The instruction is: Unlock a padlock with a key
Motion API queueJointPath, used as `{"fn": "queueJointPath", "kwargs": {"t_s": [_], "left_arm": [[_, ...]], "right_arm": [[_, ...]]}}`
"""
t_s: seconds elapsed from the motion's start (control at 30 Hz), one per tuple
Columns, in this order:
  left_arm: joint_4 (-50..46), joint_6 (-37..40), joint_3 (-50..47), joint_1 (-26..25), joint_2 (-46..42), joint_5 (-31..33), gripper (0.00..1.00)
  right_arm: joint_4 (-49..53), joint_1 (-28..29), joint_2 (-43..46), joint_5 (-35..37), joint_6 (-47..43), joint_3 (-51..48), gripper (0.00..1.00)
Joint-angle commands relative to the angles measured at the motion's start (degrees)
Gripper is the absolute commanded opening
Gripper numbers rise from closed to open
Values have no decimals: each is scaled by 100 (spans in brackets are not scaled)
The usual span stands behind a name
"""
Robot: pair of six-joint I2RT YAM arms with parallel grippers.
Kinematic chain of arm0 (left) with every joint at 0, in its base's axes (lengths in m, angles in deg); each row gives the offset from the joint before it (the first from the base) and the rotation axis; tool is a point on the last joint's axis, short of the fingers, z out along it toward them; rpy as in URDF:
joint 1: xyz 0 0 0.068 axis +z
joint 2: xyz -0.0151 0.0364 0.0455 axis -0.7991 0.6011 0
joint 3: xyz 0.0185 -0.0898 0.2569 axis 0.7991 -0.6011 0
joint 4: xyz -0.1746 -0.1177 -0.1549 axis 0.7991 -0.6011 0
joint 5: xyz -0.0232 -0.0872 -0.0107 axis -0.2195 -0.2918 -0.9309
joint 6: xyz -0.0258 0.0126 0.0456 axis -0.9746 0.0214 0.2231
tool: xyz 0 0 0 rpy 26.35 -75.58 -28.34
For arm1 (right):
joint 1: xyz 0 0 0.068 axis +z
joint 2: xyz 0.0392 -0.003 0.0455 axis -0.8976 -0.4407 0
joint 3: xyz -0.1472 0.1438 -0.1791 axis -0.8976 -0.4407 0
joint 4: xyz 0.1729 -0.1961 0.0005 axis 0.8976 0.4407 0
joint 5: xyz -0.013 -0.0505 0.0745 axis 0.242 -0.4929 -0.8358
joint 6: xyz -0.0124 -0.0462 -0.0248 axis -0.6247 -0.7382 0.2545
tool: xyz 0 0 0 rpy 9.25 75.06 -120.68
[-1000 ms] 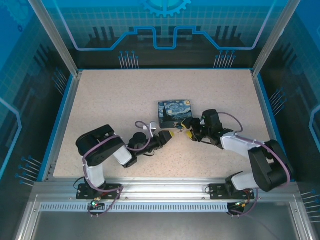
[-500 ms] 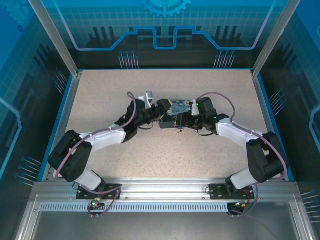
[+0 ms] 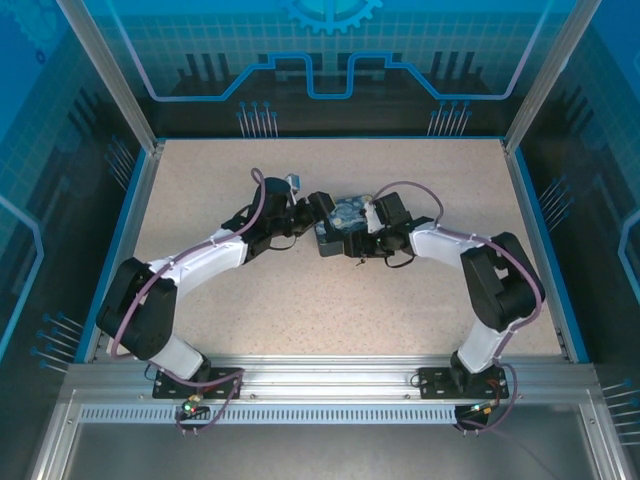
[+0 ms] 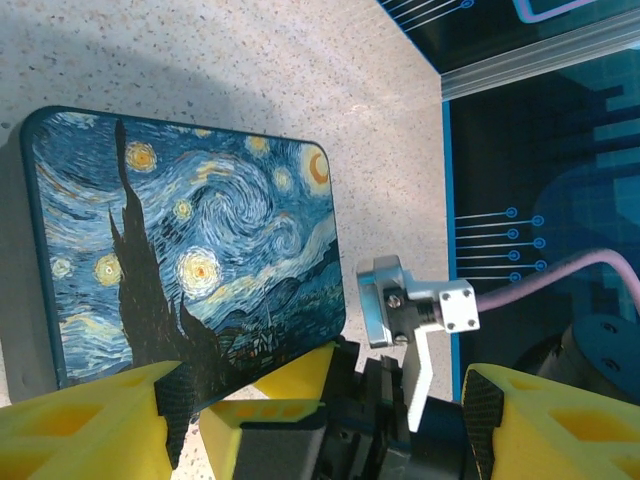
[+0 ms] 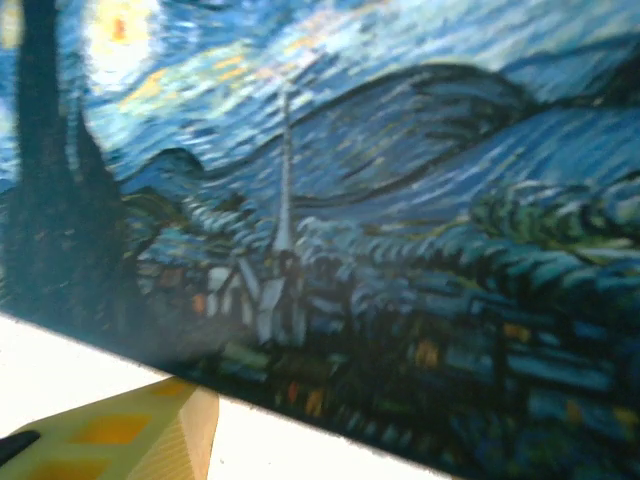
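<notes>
Next, my right gripper moves down and slightly back past the box's near edge, then closes, since the lid still fills most of its wrist view.
The Starry-Night-printed box (image 3: 350,212) lies mid-table, and both arms reach in over it. My left gripper (image 3: 322,208) is at its left end. In the left wrist view this left gripper (image 4: 328,400) is open wide, with a corner of the box (image 4: 190,240) and the right gripper's yellow finger (image 4: 285,385) between its black pads (image 4: 176,400). My right gripper (image 3: 358,232) sits at the box's front right. Its wrist view is close on the blurred box lid (image 5: 380,200), with one yellow finger (image 5: 150,430) below the box edge. The padlock is hidden, but a small key shows at the front of the box, by the right gripper.
The right wrist's silver camera bracket (image 4: 412,305) and purple cable (image 4: 560,275) hang close beside the left fingers. A blue rim (image 3: 133,215) and glass walls bound the speckled table (image 3: 300,300). The far table edge (image 4: 445,110) is well behind the box.
The left arm has swung from the front edge of the box to its left end, and the right has shifted a little to the left at the box. The left arm stretched out far, and its jaws opened wider.
</notes>
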Motion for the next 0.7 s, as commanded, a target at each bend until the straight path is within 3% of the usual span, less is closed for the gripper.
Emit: {"fn": "queueJointPath", "kwargs": {"t_s": [0.0, 0.17, 0.4, 0.53, 0.67], "left_arm": [[-125, 74, 214, 30, 122, -172, 73], [-63, 27, 198, 48, 152, -183, 73], [19, -32, 271, 48, 235, -236, 73], [63, -45, 306, 56, 252, -246, 73], [89, -57, 295, 60, 250, -228, 74]], "right_arm": [[92, 72, -209, -119, -385, 269, 58], [-4, 71, -180, -172, -471, 67, 52], [-254, 70, -175, -164, -423, -258, 54], [-327, 72, -324, -154, -392, -272, 50], [-366, 53, -247, -130, -371, -374, 33]]}}
